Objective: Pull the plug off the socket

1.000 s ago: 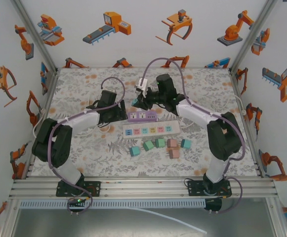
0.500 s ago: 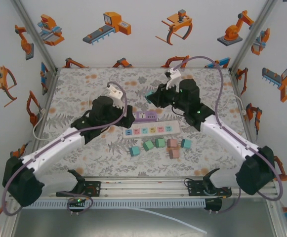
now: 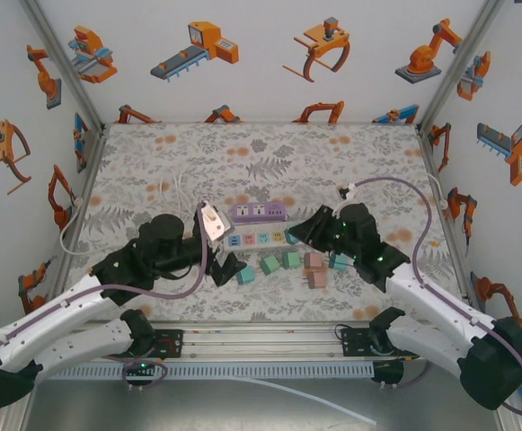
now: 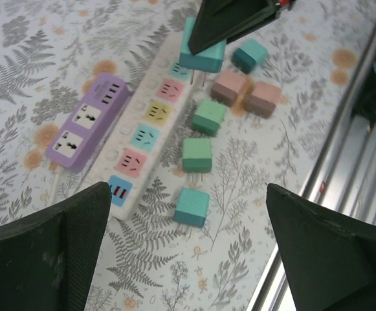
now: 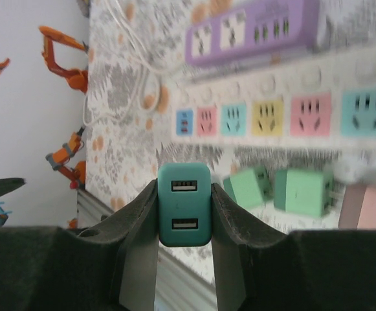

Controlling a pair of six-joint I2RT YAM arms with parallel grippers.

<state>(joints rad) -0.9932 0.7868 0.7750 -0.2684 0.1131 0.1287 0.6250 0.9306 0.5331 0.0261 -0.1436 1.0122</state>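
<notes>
My right gripper needs to move back and down next, to release the plug on the bare tabletop by the pink plugs.
A teal plug (image 5: 184, 204) with two USB ports sits clamped between the fingers of my right gripper (image 5: 184, 217), which is shut on it. In the left wrist view this plug (image 4: 202, 57) hangs free with its prongs bare, just above the far end of the white power strip (image 4: 147, 133). From above, the right gripper (image 3: 294, 236) hovers at the right end of that strip (image 3: 265, 237). My left gripper (image 4: 188, 259) stands wide open over the table, nothing between its fingers, above a loose teal plug (image 4: 192, 207).
A purple power strip (image 3: 259, 212) lies behind the white one. Several loose plugs, green (image 3: 269, 264), pink (image 3: 314, 260) and teal (image 3: 339, 261), lie in front of the strips. A white cable (image 3: 181, 193) trails left. The metal rail (image 3: 261, 337) runs along the near edge.
Both arms have drawn back toward the near edge. The left gripper has opened wide. The right gripper has carried the teal plug from the back of the table to over the white strip.
</notes>
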